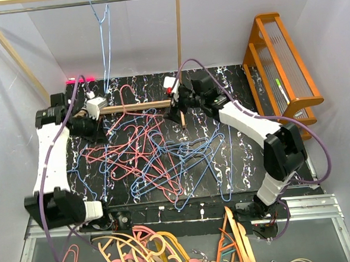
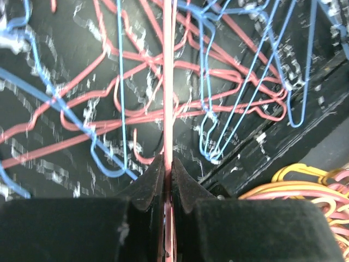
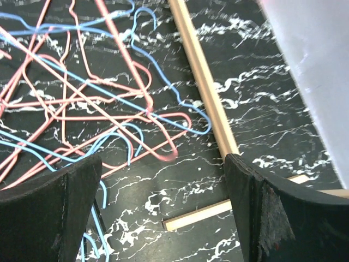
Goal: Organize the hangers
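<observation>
My left gripper needs to lift outward next to the bar's end by the slanted post (image 1: 22, 9), which lies above and outward of it, and release the pink hanger there.
A tangled heap of thin pink and light blue hangers (image 1: 158, 156) lies across the black marbled table (image 1: 242, 156). One blue hanger (image 1: 104, 40) hangs from the rail (image 1: 84, 2) at the back. At the heap's left edge, my left gripper (image 1: 99, 131) is shut on a pink hanger wire (image 2: 168, 82) that runs straight out between its jaws (image 2: 168, 161). My right gripper (image 1: 175, 114) hovers open beside the wooden post (image 3: 202, 71), nothing between its fingers (image 3: 256, 191). Pink and blue hangers (image 3: 109, 109) lie just left of it.
The wooden rack's base bar (image 1: 138, 106) lies on the table between the two grippers, with a short foot piece (image 3: 202, 214) under the right gripper. An orange wooden stand (image 1: 281, 65) is at the right. Thicker orange, pink and cream hangers (image 1: 147, 251) lie below the table's near edge.
</observation>
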Robot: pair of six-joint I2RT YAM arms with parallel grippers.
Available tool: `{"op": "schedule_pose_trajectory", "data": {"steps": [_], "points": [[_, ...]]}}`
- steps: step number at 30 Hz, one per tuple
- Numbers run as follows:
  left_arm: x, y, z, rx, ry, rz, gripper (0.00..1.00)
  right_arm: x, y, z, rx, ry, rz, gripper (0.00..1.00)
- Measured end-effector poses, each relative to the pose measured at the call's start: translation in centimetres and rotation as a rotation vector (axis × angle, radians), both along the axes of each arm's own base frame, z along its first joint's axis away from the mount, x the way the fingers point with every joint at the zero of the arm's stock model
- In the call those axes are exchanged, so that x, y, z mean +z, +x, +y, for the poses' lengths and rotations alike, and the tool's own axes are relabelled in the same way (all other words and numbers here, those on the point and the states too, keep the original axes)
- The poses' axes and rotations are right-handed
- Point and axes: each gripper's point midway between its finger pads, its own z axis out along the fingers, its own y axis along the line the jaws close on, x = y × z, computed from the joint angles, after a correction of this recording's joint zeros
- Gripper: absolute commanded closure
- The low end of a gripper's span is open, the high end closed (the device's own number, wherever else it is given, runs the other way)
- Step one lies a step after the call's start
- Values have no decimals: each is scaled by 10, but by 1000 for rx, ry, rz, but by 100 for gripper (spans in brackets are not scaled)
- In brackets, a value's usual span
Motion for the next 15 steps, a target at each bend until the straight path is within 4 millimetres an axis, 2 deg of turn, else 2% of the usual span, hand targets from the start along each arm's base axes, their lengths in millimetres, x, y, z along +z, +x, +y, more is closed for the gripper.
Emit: {"op": "schedule_pose_trajectory", "data": {"steps": [4, 7, 10, 12, 15], "points": [[-1, -41, 21, 139, 146, -39, 100, 40, -2, -9, -24, 54, -48, 1], [3, -62, 37, 266, 237, -79, 100, 59, -3, -12, -33, 81, -72, 1], [13, -65, 55, 405, 307, -129, 100, 63, -3, -14, -35, 89, -75, 1], [24, -61, 73, 519, 353, -157, 100, 62, -3, -14, -34, 88, -70, 1], [51, -46, 100, 661, 402, -216, 100, 62, -4, -14, -28, 89, -67, 1]]}}
